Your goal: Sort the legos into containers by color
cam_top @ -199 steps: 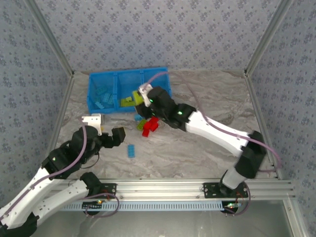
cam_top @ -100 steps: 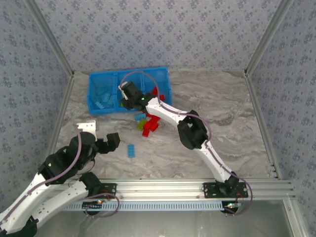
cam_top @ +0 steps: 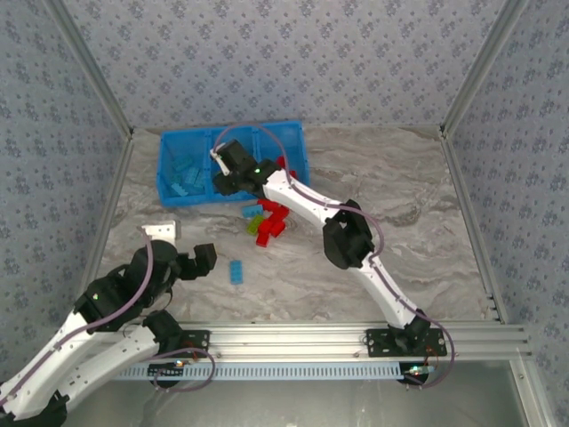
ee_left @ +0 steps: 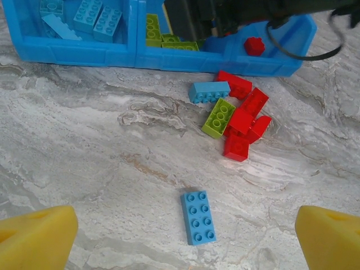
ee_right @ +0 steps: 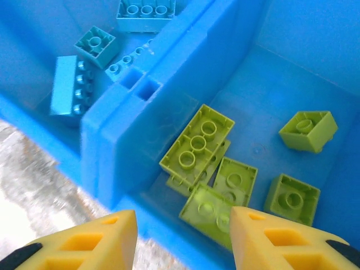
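The small red lego [cam_top: 262,240] [ee_left: 236,148] at the lego pile's near end is my left gripper's next target, outward and down, since it lies below and outward of the gripper's fingers.
The blue tray [cam_top: 169,142] holds three containers side by side. My right gripper [ee_right: 183,236] hangs open over the middle container, where several lime green legos [ee_right: 198,144] lie. One blurred green lego [ee_right: 211,216] lies just below the jaws, free of both fingers. Light blue legos [ee_right: 70,84] fill the left container and a red lego [ee_left: 254,45] sits in the right one. My left gripper [ee_left: 185,239] stands wide open above a lone light blue lego [ee_left: 197,217] on the table. Near the tray lie red legos [ee_left: 244,121], a green one [ee_left: 218,117] and a blue one [ee_left: 209,91].
The tray's divider wall [ee_right: 152,112] rises just left of my right gripper. The right arm [cam_top: 302,200] reaches past the pile of loose legos [cam_top: 269,222], over the tray's right container. Bare marbled table [ee_left: 84,146] spreads left of the lone blue lego.
My right gripper has moved from the pile to the tray's middle container and opened, letting a green lego go. The left arm has drawn back a little, still open.
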`<action>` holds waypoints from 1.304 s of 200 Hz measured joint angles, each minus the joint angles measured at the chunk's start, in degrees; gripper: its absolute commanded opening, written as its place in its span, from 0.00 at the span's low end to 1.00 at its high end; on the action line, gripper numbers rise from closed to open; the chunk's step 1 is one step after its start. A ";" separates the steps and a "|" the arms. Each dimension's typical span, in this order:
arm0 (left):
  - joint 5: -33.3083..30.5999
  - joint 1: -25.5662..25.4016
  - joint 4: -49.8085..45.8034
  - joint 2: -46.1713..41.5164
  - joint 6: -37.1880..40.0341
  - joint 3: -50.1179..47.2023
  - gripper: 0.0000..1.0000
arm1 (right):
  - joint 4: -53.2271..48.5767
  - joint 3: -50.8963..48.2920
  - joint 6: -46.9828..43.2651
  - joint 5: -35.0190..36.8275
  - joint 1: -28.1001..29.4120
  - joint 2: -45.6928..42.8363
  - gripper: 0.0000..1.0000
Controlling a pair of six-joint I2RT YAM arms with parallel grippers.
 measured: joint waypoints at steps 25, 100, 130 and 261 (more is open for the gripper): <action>1.51 0.00 1.14 3.98 0.48 0.15 0.99 | -2.51 -9.14 0.44 -0.50 0.57 -12.20 0.55; 11.32 0.00 10.27 29.97 3.80 2.19 0.98 | -1.42 -56.06 8.04 1.29 1.99 -68.78 0.79; 13.79 0.00 15.76 41.62 4.55 3.98 0.92 | -3.80 -70.31 13.86 2.38 3.74 -79.62 0.94; 10.34 -0.22 29.77 73.50 9.99 13.90 0.52 | -9.62 -79.97 24.30 5.57 7.87 -81.24 1.00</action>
